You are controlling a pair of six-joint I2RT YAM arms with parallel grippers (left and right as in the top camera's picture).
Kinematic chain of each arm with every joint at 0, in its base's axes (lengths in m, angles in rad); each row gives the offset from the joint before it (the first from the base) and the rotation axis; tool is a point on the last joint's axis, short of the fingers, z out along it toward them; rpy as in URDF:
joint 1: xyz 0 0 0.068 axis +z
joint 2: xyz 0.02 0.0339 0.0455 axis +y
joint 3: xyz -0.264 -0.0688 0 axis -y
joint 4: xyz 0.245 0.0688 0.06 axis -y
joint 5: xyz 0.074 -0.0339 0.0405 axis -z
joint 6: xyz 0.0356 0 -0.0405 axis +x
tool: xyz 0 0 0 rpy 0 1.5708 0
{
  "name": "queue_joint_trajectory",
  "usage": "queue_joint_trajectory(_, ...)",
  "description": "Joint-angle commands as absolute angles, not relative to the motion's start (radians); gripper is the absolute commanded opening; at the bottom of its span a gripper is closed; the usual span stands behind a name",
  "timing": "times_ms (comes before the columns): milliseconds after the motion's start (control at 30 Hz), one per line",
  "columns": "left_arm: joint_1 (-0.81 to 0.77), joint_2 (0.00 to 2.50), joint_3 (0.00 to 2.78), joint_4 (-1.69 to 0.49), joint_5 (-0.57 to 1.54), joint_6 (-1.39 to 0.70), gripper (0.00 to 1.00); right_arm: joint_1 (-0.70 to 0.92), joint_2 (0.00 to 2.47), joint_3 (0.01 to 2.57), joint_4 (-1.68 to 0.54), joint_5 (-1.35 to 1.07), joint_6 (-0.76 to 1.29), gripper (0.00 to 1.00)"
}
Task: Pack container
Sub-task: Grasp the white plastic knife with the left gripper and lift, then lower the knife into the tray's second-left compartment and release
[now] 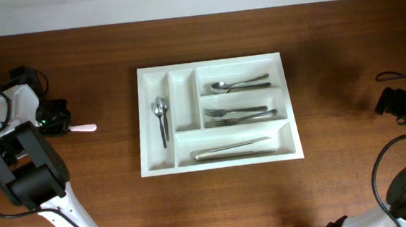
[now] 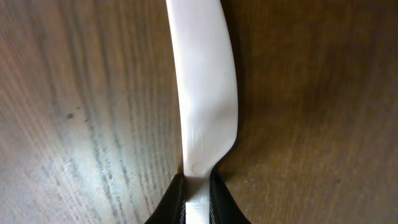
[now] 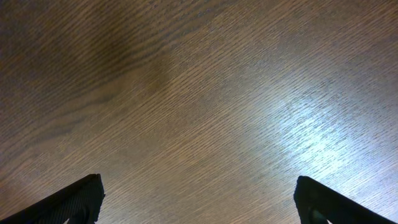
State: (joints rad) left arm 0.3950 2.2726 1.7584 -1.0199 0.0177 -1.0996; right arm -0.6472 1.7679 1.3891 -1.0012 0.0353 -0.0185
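Observation:
The knife in the left gripper should next be lifted across to the right in the overhead view, turned lengthwise at the empty second narrow slot and released.
The container, a white compartment tray, lies at the table's middle in the overhead view. Far to its left a white plastic knife lies on the wood, pointing toward the tray. My left gripper is shut on its handle end. The left wrist view shows the knife running up from the left gripper, its handle pinched between the two black fingers. My right gripper is at the far right edge. In its wrist view the right gripper stands open over bare wood.
In the tray, two metal spoons lie in the leftmost narrow slot. More spoons fill the top wide slot, forks the middle one and metal knives the bottom one. The second narrow slot holds nothing.

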Motion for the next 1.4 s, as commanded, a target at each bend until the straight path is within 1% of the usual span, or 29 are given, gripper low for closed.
queue_joint_trajectory(0,0.403,2.285,1.803,-1.015,0.0,-0.993,0.03,-0.648,1.753,1.391,-1.001,0.03,-0.01,0.99)
queue_joint_trajectory(267,0.373,2.279,1.986,-1.026,0.014,-0.719,0.02,-0.648,1.753,1.391,-1.001,0.03,-0.01,0.99)
queue_joint_trajectory(433,0.296,2.264,2.115,-1.041,0.153,-0.533,0.02,-0.648,1.753,1.391,-1.001,0.03,-0.01,0.99)
queue_joint_trajectory(567,0.179,2.251,2.185,-1.082,0.192,-0.435,0.02,-0.648,1.753,1.391,-1.001,0.03,-0.01,0.99)
queue_joint_trajectory(733,-0.012,2.247,2.198,-1.127,0.194,-0.281,0.02,-0.648,1.753,1.391,-1.001,0.03,-0.01,0.99)
queue_joint_trajectory(800,-0.081,2.247,2.198,-1.143,0.165,-0.258,0.02,-0.648,1.753,1.391,-1.001,0.03,-0.01,0.99)
queue_joint_trajectory(933,-0.207,2.248,2.198,-1.162,0.035,-0.26,0.03,-0.648,1.753,1.391,-1.001,0.03,-0.01,0.99)
queue_joint_trajectory(1067,-0.29,2.249,2.198,-1.194,0.022,-0.26,0.06,-0.648,1.753,1.391,-1.001,0.03,-0.01,0.99)
queue_joint_trajectory(1200,-0.333,2.249,2.198,-1.214,-0.009,-0.26,0.07,-0.648,1.753,1.391,-1.001,0.03,-0.01,0.99)
queue_joint_trajectory(1367,-0.331,2.249,2.197,-1.233,-0.016,-0.26,0.07,-0.648,1.753,1.391,-1.001,0.03,-0.01,0.99)
